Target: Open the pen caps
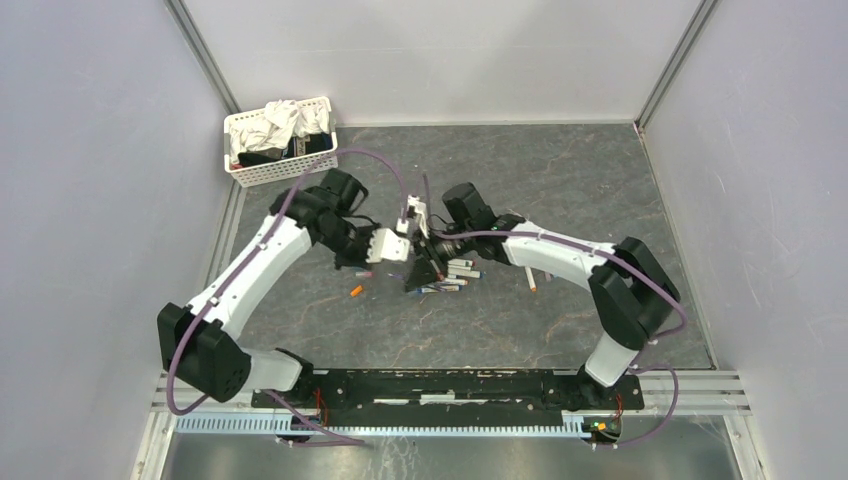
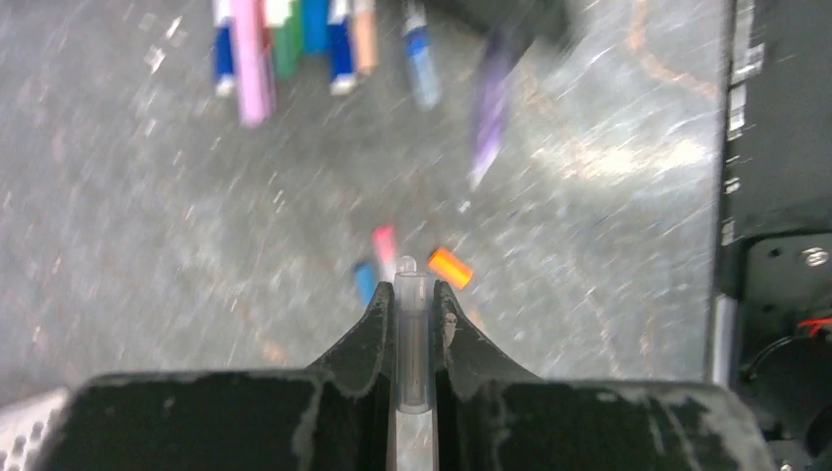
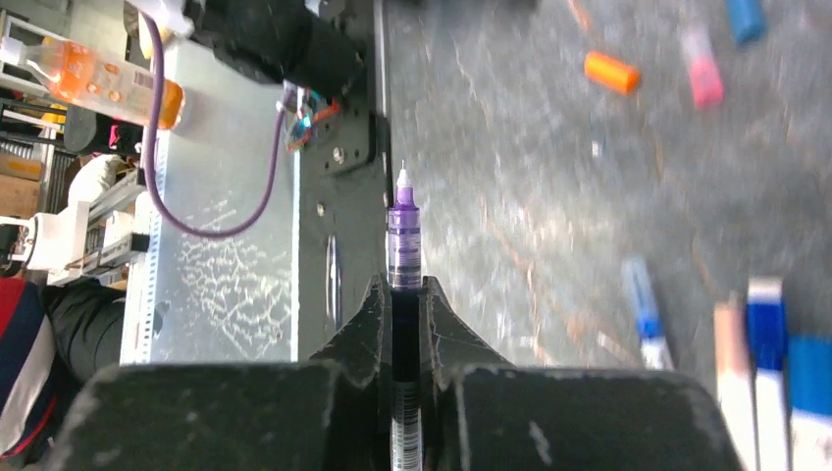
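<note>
The right gripper will next swing across and down to release the bare-tipped pen beside the other uncapped pens [image 1: 539, 274], because that spot is below, to its right in the top view.
My left gripper [image 2: 413, 287] is shut on a short translucent greyish pen cap [image 2: 412, 334] with a rounded end, held above the table. Loose blue [image 2: 365, 280], pink [image 2: 384, 240] and orange [image 2: 449, 267] caps lie on the table beyond it. My right gripper [image 3: 403, 285] is shut on a purple pen [image 3: 403, 231] whose bare tip points away, with no cap on it. The right wrist view also shows the orange cap [image 3: 611, 72], the pink cap [image 3: 702, 80] and the blue cap [image 3: 746, 18]. In the top view the left gripper [image 1: 403, 248] and right gripper [image 1: 425, 268] are close together at mid-table.
A row of capped pens [image 1: 458, 275] lies right of the grippers and also shows in the left wrist view [image 2: 294, 39]. Three uncapped pens lie further right. A white basket [image 1: 280, 170] of crumpled cloths stands at the back left. The orange cap [image 1: 356, 291] lies nearer the front.
</note>
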Tool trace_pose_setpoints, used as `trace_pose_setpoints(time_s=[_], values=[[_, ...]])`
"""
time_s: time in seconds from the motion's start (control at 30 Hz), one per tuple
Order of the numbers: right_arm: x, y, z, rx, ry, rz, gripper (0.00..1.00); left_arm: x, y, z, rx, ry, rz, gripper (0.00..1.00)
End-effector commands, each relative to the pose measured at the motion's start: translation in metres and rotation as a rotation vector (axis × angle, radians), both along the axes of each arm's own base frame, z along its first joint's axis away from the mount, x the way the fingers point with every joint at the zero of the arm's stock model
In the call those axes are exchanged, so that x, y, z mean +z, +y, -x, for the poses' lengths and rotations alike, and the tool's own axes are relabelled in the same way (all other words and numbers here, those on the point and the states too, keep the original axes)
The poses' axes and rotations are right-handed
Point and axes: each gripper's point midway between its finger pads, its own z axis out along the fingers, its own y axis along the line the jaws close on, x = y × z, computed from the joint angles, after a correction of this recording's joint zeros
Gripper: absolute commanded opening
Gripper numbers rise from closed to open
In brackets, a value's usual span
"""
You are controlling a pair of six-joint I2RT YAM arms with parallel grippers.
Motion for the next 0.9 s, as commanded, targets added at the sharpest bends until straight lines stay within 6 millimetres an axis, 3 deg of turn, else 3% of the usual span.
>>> trace_pose_setpoints(time_s=[0.0, 0.1, 0.23, 0.3, 0.4, 0.5, 0.63, 0.87], values=[[-0.017, -0.044, 0.024, -0.01, 0.049, 0.081, 0.0, 0.024, 0.048, -0.051, 0.053, -0.149, -0.102, 0.02], [-0.023, -0.064, 0.03, -0.037, 0.037, 0.105, 0.0, 0.024, 0.076, -0.068, 0.087, -0.187, -0.154, 0.02], [-0.026, -0.084, 0.023, -0.103, 0.012, 0.136, 0.0, 0.021, 0.083, -0.074, 0.114, -0.196, -0.142, 0.02], [-0.028, -0.095, 0.0, -0.213, -0.019, 0.182, 0.0, 0.015, 0.071, -0.072, 0.149, -0.166, -0.07, 0.02], [-0.039, -0.126, -0.051, -0.48, -0.094, 0.331, 0.01, 0.001, 0.052, -0.07, 0.244, -0.092, 0.038, 0.03], [-0.05, -0.166, -0.091, -0.728, -0.169, 0.466, 0.01, -0.023, 0.042, -0.068, 0.322, -0.02, 0.086, 0.13], [-0.065, -0.2, -0.114, -0.908, -0.223, 0.566, 0.01, -0.057, 0.04, -0.065, 0.367, 0.021, 0.085, 0.22], [-0.1, -0.24, -0.129, -1.078, -0.239, 0.692, 0.0, -0.089, 0.036, -0.071, 0.409, 0.065, 0.05, 0.27]])
